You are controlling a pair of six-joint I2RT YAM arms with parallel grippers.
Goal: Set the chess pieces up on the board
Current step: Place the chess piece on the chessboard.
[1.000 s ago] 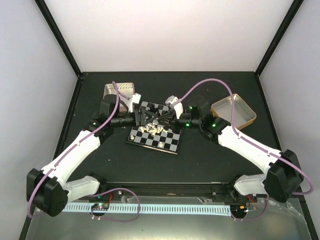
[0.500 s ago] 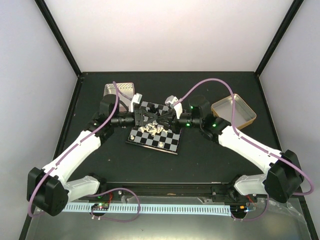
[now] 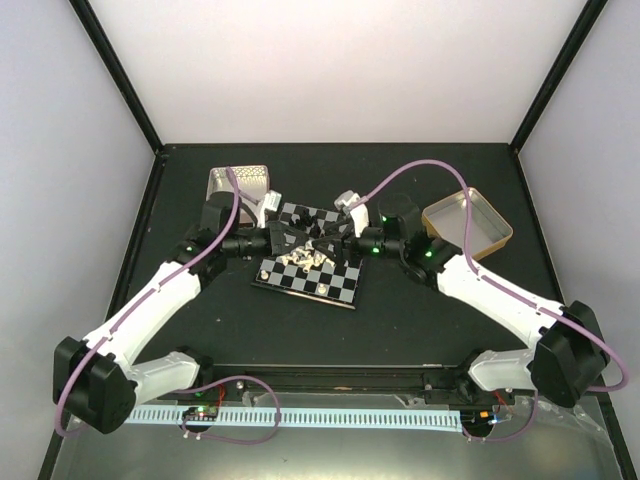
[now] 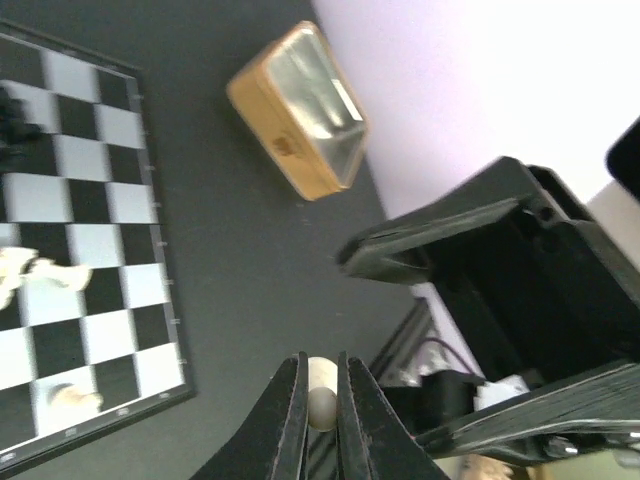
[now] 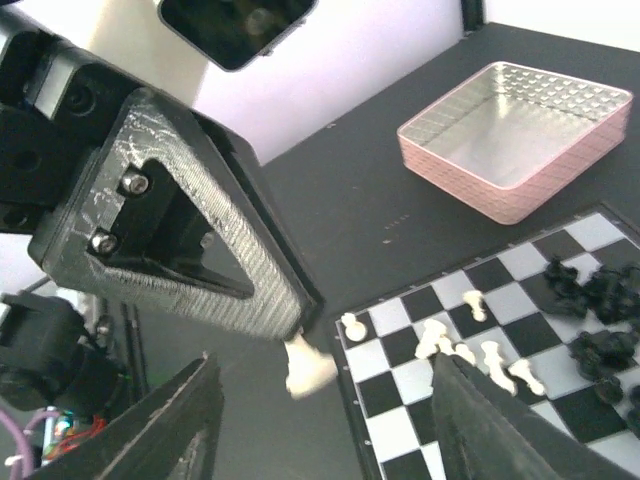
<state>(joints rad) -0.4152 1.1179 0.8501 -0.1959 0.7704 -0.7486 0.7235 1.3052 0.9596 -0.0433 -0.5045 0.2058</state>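
The light square outward of the board's corner [image 3: 267, 265] piece is empty, so my left gripper next moves left in the overhead view, tips its fingers down and lowers onto it.
The board [image 3: 312, 268] lies mid-table, checkered black and grey-white. Cream-white chess pieces [image 3: 304, 258] cluster near its middle and black chess pieces [image 3: 322, 228] sit along its far side. Both grippers meet above the far half of the board. My left gripper [image 4: 321, 360] is shut on one cream-white piece [image 4: 322, 390], lifted clear of the board [image 4: 70, 215]. The same piece [image 5: 308, 364] hangs from the left fingers [image 5: 215, 250] in the right wrist view. My right gripper [image 5: 322, 372] stands open around it, its fingers not touching it.
A pink-sided tin [image 3: 238, 184] stands at the back left, close behind the left wrist. A gold tin [image 3: 467, 224] sits at the back right. Both arms cross the table's middle towards the board, with purple cables arching over them.
The left jaws have shut on the cream-white piece and the right jaws have opened off it. Both arms have barely shifted above the board.
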